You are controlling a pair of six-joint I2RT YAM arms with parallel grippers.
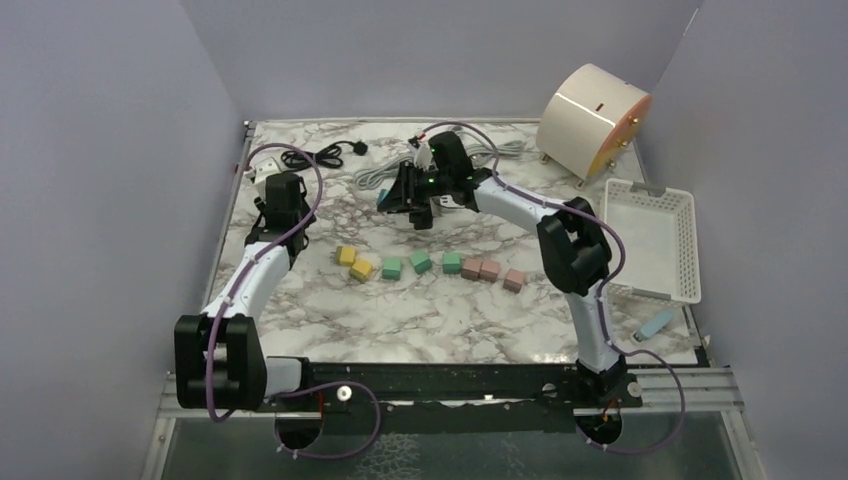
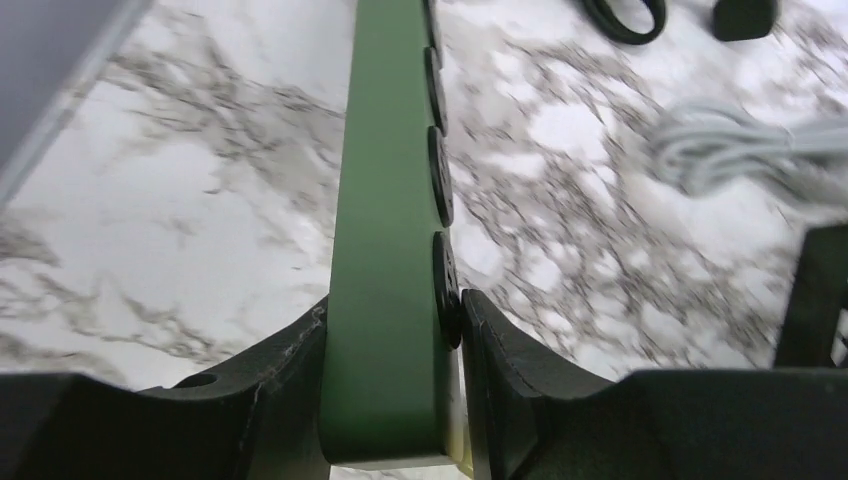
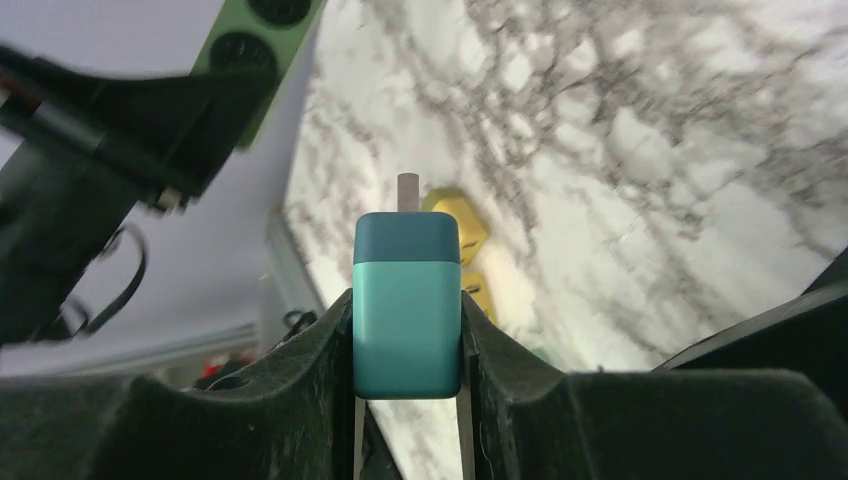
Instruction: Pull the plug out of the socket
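I will move my right gripper back and down to bare marble beside the yellow blocks, to its left in the top view, to release the plug.
The socket is a long green power strip [image 2: 385, 200] with black outlets along one side. My left gripper [image 2: 392, 315] is shut on its near end, at the table's left back [image 1: 272, 190]. The plug is a teal block [image 3: 406, 250] with a metal prong showing at its tip. My right gripper [image 3: 406, 305] is shut on it, one finger on each side. The plug hangs in the air apart from the socket [image 3: 262, 30], whose end shows at the upper left of the right wrist view. From above, the right gripper [image 1: 402, 195] is near the middle back of the table.
A row of yellow, green and pink blocks [image 1: 430, 265] lies mid-table. A coiled black cable [image 1: 322, 155] and a white cable [image 1: 385, 175] lie at the back. A cream drum [image 1: 592, 115] and a white basket [image 1: 652, 240] stand on the right.
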